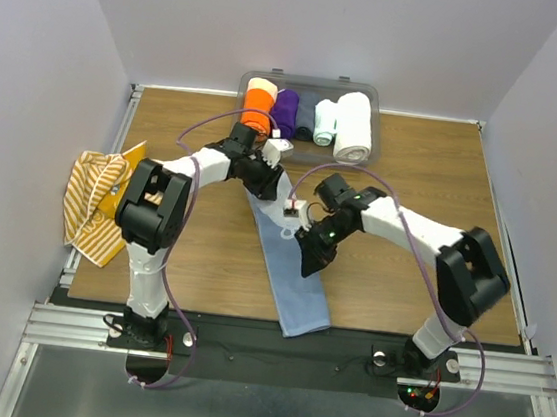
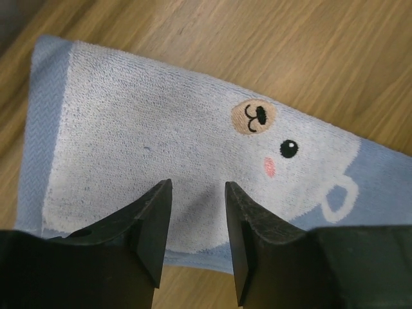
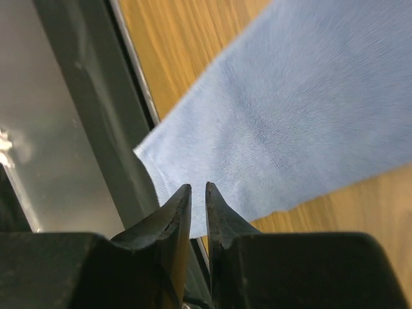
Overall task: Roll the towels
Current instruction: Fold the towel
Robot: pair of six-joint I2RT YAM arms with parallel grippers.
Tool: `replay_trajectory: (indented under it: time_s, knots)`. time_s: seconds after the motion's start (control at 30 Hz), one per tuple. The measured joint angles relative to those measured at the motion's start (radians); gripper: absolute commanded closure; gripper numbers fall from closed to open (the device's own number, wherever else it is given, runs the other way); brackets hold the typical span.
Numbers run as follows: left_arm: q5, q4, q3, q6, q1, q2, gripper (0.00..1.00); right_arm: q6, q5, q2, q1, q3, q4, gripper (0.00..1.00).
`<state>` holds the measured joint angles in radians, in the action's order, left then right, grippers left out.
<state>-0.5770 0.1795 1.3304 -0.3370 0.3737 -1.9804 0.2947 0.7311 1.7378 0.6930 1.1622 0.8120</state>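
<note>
The pale blue towel point(image 1: 287, 270) has its near corner point(image 1: 287, 330) sticking out past the table's edge, and I can pinch it. I should move my left gripper back along the towel to that corner next.
The pale blue towel point(image 1: 287, 270) lies flat and unrolled, running diagonally from the table's middle to its near edge. In the left wrist view it point(image 2: 161, 135) shows a bear face. My left gripper point(image 1: 267, 184) point(image 2: 198, 190) is open and empty just above the towel's far end. My right gripper point(image 1: 310, 260) point(image 3: 198, 187) hangs over the towel's right side, its jaws almost together with nothing between them; the towel's near corner point(image 3: 290, 109) lies below. The yellow-and-white striped towel point(image 1: 98, 203) lies crumpled at the table's left edge.
A grey bin point(image 1: 362, 89) at the back holds an orange roll point(image 1: 261, 101), a purple roll point(image 1: 287, 111), a dark roll, a small pale roll point(image 1: 325, 123) and a thick white roll point(image 1: 354, 127). A metal rail point(image 3: 96, 129) runs along the near edge.
</note>
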Motion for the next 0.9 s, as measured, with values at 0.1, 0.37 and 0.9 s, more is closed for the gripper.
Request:
replay_trajectory:
  time_s: [0.1,0.37,0.9]
  knots:
    - [-0.007,0.006,-0.046,0.0,-0.008,0.096,0.46,-0.009,0.022,-0.12,-0.047,-0.001,-0.011,0.79]
    - [0.063,0.052,-0.225,-0.089,0.007,0.684,0.43,-0.049,0.082,-0.245,-0.304,-0.001,-0.021,0.79]
    - [0.339,0.169,-0.451,-0.072,0.968,0.624,0.49,-0.09,0.051,-0.179,-0.52,0.015,-0.022,0.79]
